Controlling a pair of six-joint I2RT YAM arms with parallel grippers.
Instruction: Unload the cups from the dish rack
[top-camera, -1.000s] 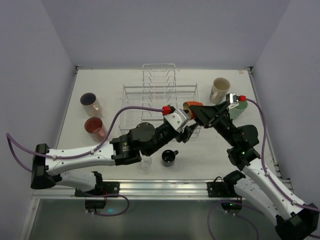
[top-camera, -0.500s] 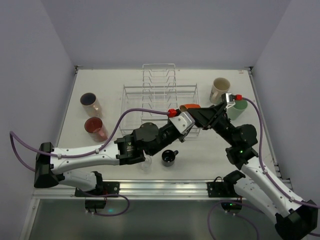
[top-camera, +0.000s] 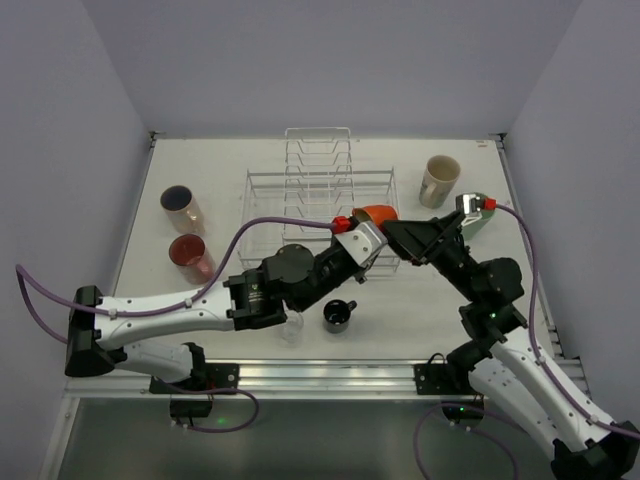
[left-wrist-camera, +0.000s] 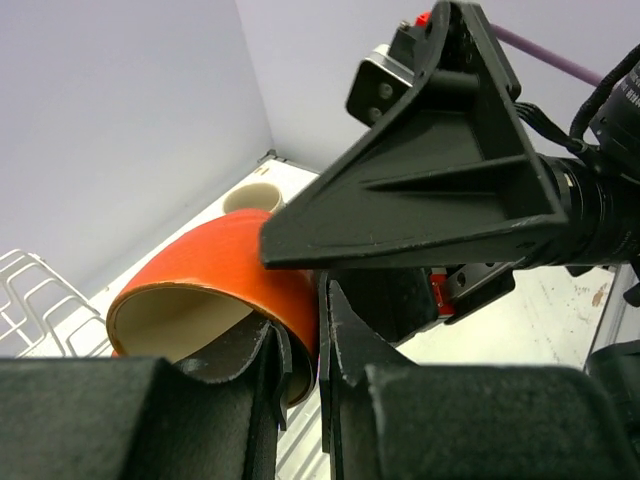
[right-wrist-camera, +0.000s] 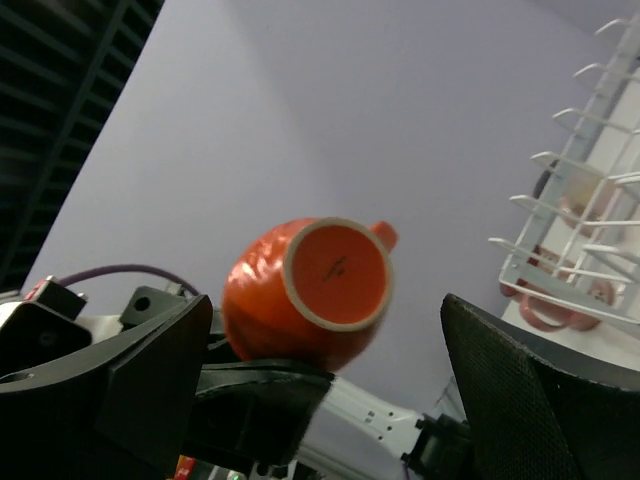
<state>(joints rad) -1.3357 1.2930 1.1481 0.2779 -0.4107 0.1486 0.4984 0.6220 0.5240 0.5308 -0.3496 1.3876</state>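
I will move my left gripper back and down next, turn the held mug upright and release it, because there is bare tabletop below and back, by the dark-blue mug.
My left gripper (top-camera: 373, 228) is shut on the rim of the small orange-red mug (top-camera: 378, 213), held tilted in the air over the right end of the wire dish rack (top-camera: 318, 185). In the left wrist view, my fingers (left-wrist-camera: 345, 340) pinch the mug's wall (left-wrist-camera: 225, 265). My right gripper (top-camera: 398, 241) is open just right of the mug. In the right wrist view, the mug's base (right-wrist-camera: 335, 270) shows between its spread fingers (right-wrist-camera: 540, 390), untouched. No cup shows in the rack.
On the table stand a cream mug (top-camera: 439, 180) and a mint-green tumbler (top-camera: 480, 217) at the right, two pink mugs (top-camera: 182, 206) (top-camera: 191, 255) at the left, and a dark-blue mug (top-camera: 338, 315) and a clear glass (top-camera: 292, 325) in front.
My left gripper rose to the orange-red mug and shut on its rim. My right gripper, which was at the mug, has let go and drawn back to the right.
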